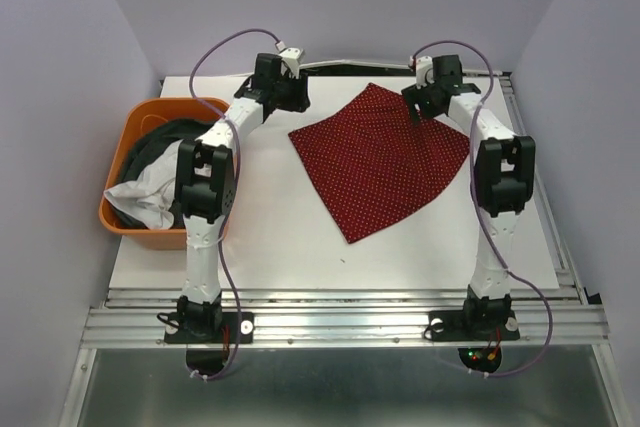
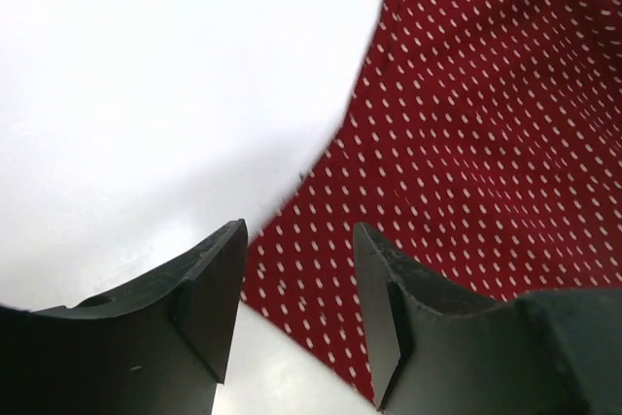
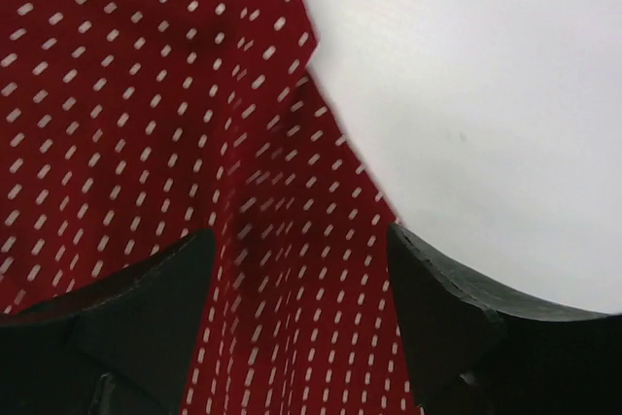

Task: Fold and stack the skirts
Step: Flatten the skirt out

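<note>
I need to draw my right gripper back from the skirt's far edge next and turn it onto the red skirt's near corner (image 1: 351, 238), since it lies flat and ungripped.
The red skirt (image 1: 380, 162) with tiny white dots lies spread flat on the white table (image 1: 250, 237), one corner pointing at the near edge. My left gripper (image 1: 292, 102) hovers open at its far left corner. In the left wrist view that corner of the red skirt (image 2: 466, 123) lies below the gap between the fingers (image 2: 224, 279), gripped by neither. My right gripper (image 1: 418, 107) stands open over the far right edge, where the red skirt (image 3: 146, 94) runs between the parted fingers (image 3: 428, 289). The white skirt (image 1: 140, 197) and the dark grey skirt (image 1: 165, 142) are bunched in the basket.
The orange plastic basket (image 1: 130, 117) stands at the table's left edge, beside the left arm. Bare white table (image 2: 175, 75) lies left of the skirt's corner, and more of it (image 3: 486, 75) to the skirt's right. Grey walls close in the back and both sides.
</note>
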Robot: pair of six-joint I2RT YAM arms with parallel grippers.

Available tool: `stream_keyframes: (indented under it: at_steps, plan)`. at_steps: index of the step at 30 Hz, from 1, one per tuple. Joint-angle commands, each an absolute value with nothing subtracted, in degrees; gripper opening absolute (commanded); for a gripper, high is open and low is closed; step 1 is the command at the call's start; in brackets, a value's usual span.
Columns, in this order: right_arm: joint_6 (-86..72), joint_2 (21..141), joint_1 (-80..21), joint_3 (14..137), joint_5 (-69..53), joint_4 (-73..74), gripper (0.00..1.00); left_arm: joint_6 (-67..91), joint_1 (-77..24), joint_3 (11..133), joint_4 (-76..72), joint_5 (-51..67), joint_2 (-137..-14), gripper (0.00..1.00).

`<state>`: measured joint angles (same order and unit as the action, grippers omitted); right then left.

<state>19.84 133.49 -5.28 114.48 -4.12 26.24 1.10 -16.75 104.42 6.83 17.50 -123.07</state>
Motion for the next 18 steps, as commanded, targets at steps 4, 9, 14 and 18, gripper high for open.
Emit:
stream_keyframes:
  at_steps: [4, 9, 14, 18]
  plan:
    - [19.8, 114.0, -10.3, 101.3, -8.1, 32.2, 0.76, -1.6, -16.3, 115.0, 11.3, 13.3, -133.4, 0.55]
    - [19.2, 111.7, -10.8, 97.8, -5.4, 32.5, 0.72, -3.2, -16.3, 112.2, 11.6, 11.3, -133.9, 0.47]
    - [19.7, 107.7, -11.3, 93.9, -16.9, 39.4, 0.64, -4.0, -16.3, 105.9, 12.7, 13.1, -131.0, 0.24]
    - [22.1, 104.8, -11.9, 89.7, -21.3, 42.2, 0.64, -3.3, -16.3, 96.1, 13.7, 16.8, -125.0, 0.04]
